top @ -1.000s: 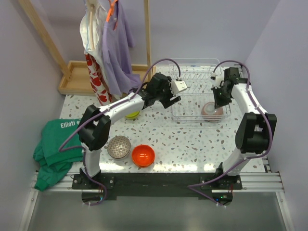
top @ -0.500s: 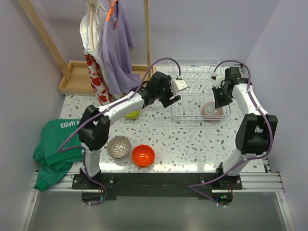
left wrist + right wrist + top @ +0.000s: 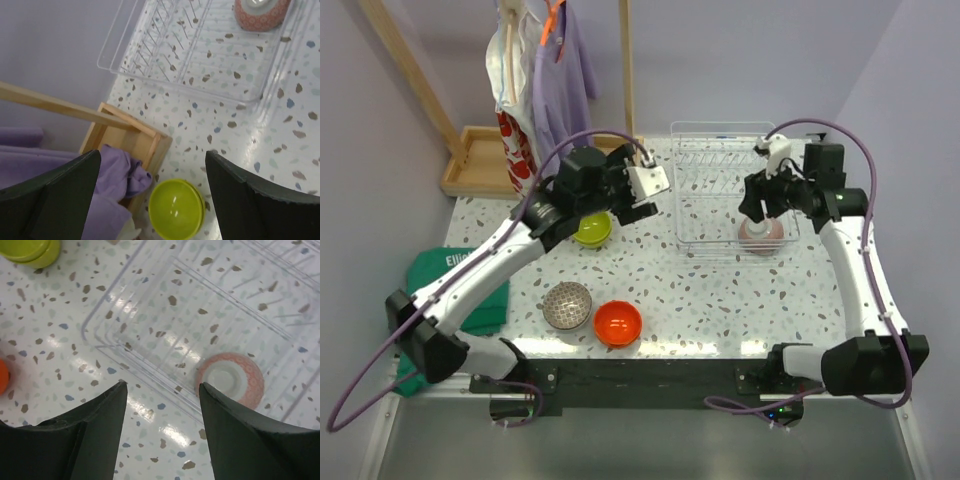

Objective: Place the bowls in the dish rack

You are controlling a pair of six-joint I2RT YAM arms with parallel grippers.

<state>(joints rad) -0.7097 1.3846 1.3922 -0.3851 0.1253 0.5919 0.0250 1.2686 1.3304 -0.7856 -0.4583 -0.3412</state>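
My right gripper moves back, to the left in the top view and down onto the orange-red bowl's rim (image 3: 634,338) next. That bowl sits outside the rack (image 3: 720,190).
The clear wire dish rack (image 3: 720,190) (image 3: 210,55) (image 3: 165,315) stands at the back right. A pinkish-bottomed bowl (image 3: 761,236) (image 3: 229,380) (image 3: 260,12) lies upside down in its near right corner. My right gripper (image 3: 757,203) (image 3: 162,385) hangs open and empty just above and left of that bowl, over the rack's front rim. My left gripper (image 3: 625,205) (image 3: 154,152) is open and empty above the lime green bowl (image 3: 592,229) (image 3: 176,209). A grey speckled bowl (image 3: 567,305) and an orange-red bowl (image 3: 618,322) sit near the front edge.
A wooden tray base (image 3: 480,160) (image 3: 127,140) with posts carries hanging clothes (image 3: 545,80). Purple cloth (image 3: 115,175) drapes right beside the green bowl. A green sweatshirt (image 3: 470,290) lies at the table's left edge.
My right gripper has opened, let go of the pinkish bowl in the rack and lifted away. My left arm has swung left from the rack to above the green bowl.
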